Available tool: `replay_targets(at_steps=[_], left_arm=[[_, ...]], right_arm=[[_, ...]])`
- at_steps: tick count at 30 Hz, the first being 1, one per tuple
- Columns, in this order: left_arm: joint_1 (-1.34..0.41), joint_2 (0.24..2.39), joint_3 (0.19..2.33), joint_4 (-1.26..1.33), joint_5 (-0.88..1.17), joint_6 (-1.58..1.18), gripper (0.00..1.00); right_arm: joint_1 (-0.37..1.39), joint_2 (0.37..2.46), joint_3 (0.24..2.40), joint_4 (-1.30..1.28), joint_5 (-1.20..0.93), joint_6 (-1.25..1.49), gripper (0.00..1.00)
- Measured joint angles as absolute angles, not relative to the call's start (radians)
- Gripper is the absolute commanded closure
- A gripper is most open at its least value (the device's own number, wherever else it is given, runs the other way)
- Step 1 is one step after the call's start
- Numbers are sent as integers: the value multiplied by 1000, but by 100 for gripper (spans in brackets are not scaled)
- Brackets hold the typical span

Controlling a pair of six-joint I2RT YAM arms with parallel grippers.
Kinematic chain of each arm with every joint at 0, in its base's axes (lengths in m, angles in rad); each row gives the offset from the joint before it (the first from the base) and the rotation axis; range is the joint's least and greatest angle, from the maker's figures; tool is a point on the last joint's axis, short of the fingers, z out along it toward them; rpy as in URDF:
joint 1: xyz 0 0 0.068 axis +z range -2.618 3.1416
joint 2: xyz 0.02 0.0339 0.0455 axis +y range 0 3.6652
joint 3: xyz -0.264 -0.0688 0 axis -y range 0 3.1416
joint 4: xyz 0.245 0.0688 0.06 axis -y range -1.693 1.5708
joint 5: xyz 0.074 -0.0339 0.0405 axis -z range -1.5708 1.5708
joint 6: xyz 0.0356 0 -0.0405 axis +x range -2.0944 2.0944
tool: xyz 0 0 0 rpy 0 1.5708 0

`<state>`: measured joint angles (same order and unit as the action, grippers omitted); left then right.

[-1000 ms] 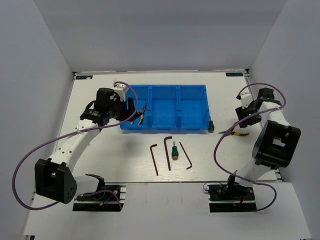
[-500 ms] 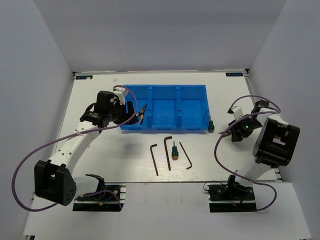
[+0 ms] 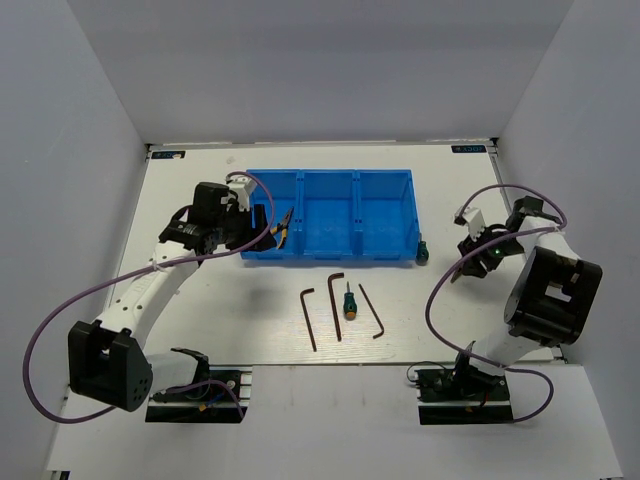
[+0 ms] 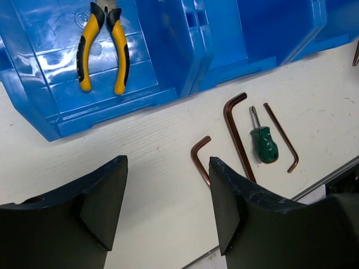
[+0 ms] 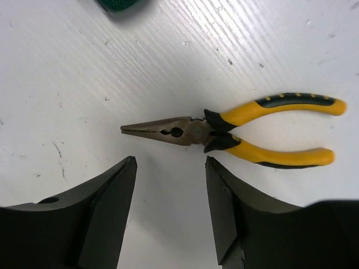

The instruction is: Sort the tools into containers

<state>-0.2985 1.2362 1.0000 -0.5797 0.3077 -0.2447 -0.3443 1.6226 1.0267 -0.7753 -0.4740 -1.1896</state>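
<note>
I will move my right gripper toward the yellow handles of the second pliers next, turn it and lower it around the nearer handle, because the pliers lie crosswise in front of its open fingers.
The blue three-compartment bin [image 3: 350,252] stands at the back middle. One pair of yellow-handled pliers [image 4: 102,47] lies in its left compartment. My left gripper [image 3: 262,224] hovers at that compartment's near-left corner, open and empty [image 4: 166,168]. Three dark hex keys [image 3: 309,318] [image 3: 336,305] [image 3: 372,311] and a stubby green screwdriver [image 3: 348,300] lie in front of the bin. A small green-tipped tool [image 3: 423,252] rests by the bin's right front corner. A second pair of pliers [image 5: 241,131] lies on the table just ahead of my open, empty right gripper [image 5: 170,162] [image 3: 470,262].
White walls close in the table on the left, back and right. Purple cables loop beside both arms. The arm bases [image 3: 195,392] [image 3: 465,392] sit at the near edge. The bin's middle and right compartments show no tools.
My right arm has swung in from the far right and lowered over the pliers on the table. The left gripper has barely shifted at the bin's left compartment.
</note>
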Motion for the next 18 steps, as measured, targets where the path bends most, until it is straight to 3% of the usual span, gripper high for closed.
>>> replay_targets(at_steps=[8,18], left_arm=[[-299,1252,1013,-583,313,-253,30],[-299,1274,1039,-599,315,-255,30]], right_arm=[[-345,1595,1034,-723,-427,-1269,40],[-384,1767,1186,-729,-404,-1534,39]])
